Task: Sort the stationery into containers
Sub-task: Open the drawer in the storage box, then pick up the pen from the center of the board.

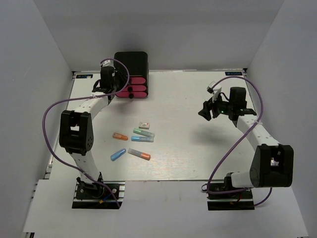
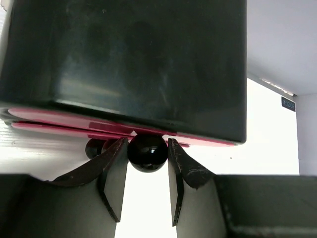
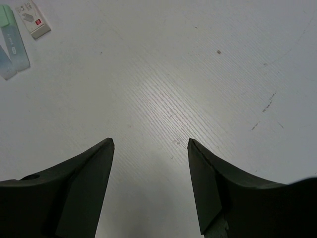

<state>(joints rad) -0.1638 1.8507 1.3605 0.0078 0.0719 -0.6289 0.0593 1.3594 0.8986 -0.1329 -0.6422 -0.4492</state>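
Observation:
My right gripper should next move its open fingers to the left in the top view and down around both sides of the whitish block [image 1: 144,125] [image 3: 33,19], because the block lies that way.
The black cabinet [image 1: 131,62] stands at the back left with its three pink drawers [image 1: 132,85] facing me. My left gripper [image 1: 116,89] is at the drawer fronts. In the left wrist view its fingers [image 2: 147,144] press both sides of a round black drawer knob [image 2: 147,152] under a pink drawer edge [image 2: 59,118]; which drawer, I cannot tell. The stationery lies mid-table: orange piece [image 1: 120,136], blue piece [image 1: 118,154], grey piece with orange tip [image 1: 139,154], green-and-clear piece [image 1: 143,132], whitish block [image 1: 144,125]. My right gripper [image 1: 205,111] [image 3: 150,143] hangs open and empty over bare table.
Two more black knobs [image 2: 94,148] show just left of the held one. In the right wrist view the whitish block [image 3: 33,21] and green-and-clear piece [image 3: 12,37] sit at the top left. White walls enclose the table [image 1: 198,148] on three sides.

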